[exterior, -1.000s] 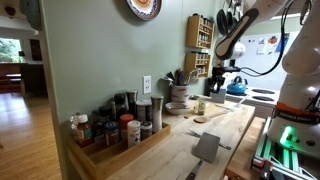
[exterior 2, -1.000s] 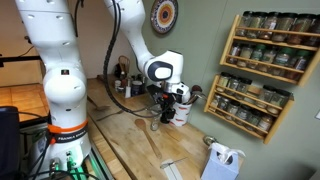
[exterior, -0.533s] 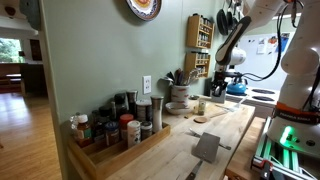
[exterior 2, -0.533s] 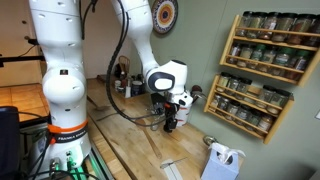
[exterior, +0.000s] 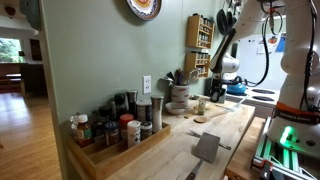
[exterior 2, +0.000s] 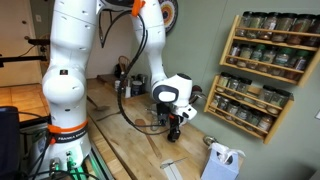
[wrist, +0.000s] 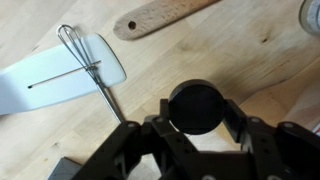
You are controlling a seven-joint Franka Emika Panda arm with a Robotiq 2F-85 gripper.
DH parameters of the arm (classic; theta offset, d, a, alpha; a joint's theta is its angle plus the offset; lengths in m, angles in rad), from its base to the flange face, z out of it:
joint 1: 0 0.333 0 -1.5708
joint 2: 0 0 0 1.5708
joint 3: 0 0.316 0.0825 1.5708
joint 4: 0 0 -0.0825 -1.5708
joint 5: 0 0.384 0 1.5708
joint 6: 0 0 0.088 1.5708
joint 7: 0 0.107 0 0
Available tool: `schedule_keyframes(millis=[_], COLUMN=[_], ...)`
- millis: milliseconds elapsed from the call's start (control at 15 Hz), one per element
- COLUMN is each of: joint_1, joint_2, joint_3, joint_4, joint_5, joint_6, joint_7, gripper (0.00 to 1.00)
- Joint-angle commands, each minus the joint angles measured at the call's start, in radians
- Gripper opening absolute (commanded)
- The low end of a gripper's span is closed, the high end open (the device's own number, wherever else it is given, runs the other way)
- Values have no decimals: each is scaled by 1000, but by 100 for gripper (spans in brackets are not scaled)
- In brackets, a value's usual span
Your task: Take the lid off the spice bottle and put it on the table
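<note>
The lid still hangs above the countertop beside the whisk, so my gripper should lower it onto that spot and then let it go.
My gripper (wrist: 197,112) is shut on the lid (wrist: 197,105), a small round black cap held between the two fingers just above the table (wrist: 235,50). In both exterior views the gripper (exterior: 214,95) (exterior 2: 175,126) hangs low over the light wooden countertop (exterior 2: 130,150). The spice bottle (exterior: 201,106), short and pale, stands on the table next to the gripper, toward the wall. In the wrist view only a pale edge at the top right corner may be the bottle.
A whisk (wrist: 85,52) lying on a white flat spatula (wrist: 55,80) and a wooden spoon (wrist: 160,15) lie near the gripper. A wooden tray of jars (exterior: 115,135), a utensil crock (exterior: 178,93), a blue kettle (exterior: 237,87) and wall spice racks (exterior 2: 262,62) surround the area.
The arm has come down and away from the bottle, carrying the lid lower toward the table.
</note>
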Motion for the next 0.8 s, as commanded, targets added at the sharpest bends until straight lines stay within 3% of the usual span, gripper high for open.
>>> schedule_keyframes(millis=[0,733], joint_1=[-30,-82], joint_2=[90,231], joint_3=[30,64], joint_4=[61,150], joint_5=[57,54], joint_6=[11,36], joint_7=[-42,-43], gripper=[31,31])
